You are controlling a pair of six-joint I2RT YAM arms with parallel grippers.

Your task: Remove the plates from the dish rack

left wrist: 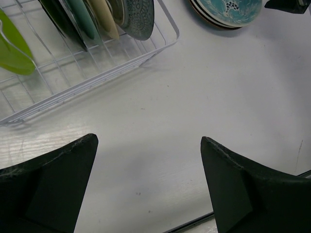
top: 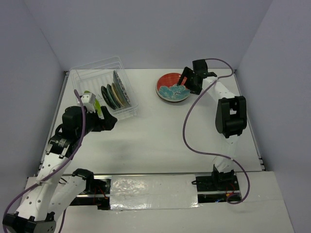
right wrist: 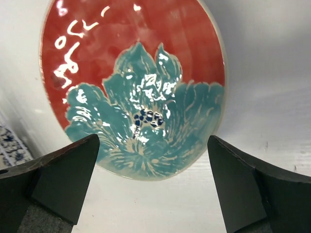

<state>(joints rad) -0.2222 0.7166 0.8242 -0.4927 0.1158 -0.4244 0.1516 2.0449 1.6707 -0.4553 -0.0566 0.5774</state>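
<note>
Next, my left gripper goes outward and to the right in the top view, turning onto the blue-patterned plate's rim. That plate still stands in the rack [top: 97, 77].
The clear dish rack [top: 97, 77] stands at the back left and also shows in the left wrist view [left wrist: 97, 73]. Several plates stand upright in it: dark, teal, tan and a blue-patterned one [top: 120, 87] [left wrist: 139, 17]. A lime green plate [top: 98, 107] [left wrist: 12, 46] stands at the rack's near end. The red plate with teal flower [top: 172, 87] [right wrist: 136, 82] lies flat on the table, seemingly atop another plate. My left gripper [top: 111, 121] [left wrist: 148, 145] is open and empty over bare table just before the rack. My right gripper [top: 186, 83] [right wrist: 153, 141] is open, just above the red plate's right edge.
White table [top: 155, 131] with grey walls on three sides. The right arm's purple cable [top: 187, 131] hangs over the table's right half. A patterned plate's edge [right wrist: 7, 145] shows at the left of the right wrist view.
</note>
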